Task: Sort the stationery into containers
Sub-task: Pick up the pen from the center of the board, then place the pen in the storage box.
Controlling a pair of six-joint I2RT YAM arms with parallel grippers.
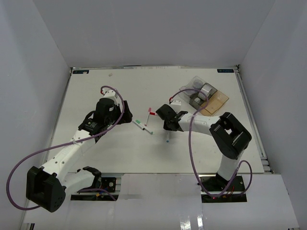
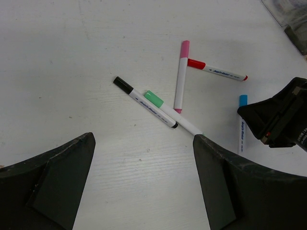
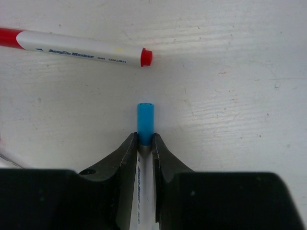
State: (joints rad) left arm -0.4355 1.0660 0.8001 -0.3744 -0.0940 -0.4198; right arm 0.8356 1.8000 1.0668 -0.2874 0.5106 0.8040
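Note:
I will lift the white marker over the empty amber bin (image 1: 215, 102) and let go, because the bin is outward of my right gripper and to its right in the top view.
My right gripper (image 3: 145, 139) is shut on a white marker with a blue cap (image 3: 145, 117), its cap poking out past the fingertips, low over the table. In the top view this gripper (image 1: 167, 127) is at mid-table. A red-capped marker (image 3: 81, 48) lies just beyond it. My left gripper (image 2: 144, 182) is open and empty, above bare table short of a cluster of markers: black-capped (image 2: 144, 103), green-capped (image 2: 171, 112), pink-capped (image 2: 181, 76) and red-capped (image 2: 216, 71). The joined bins stand at the back right: clear (image 1: 193, 84), smoky grey (image 1: 197, 100), amber (image 1: 217, 102). A tape roll (image 1: 207, 89) sits in them.
The left gripper (image 1: 125, 118) is left of the marker cluster (image 1: 143, 126), and the right gripper's black body (image 2: 283, 120) is on the cluster's right. White walls enclose the table (image 1: 96, 96) on three sides. Purple cables loop off both arms.

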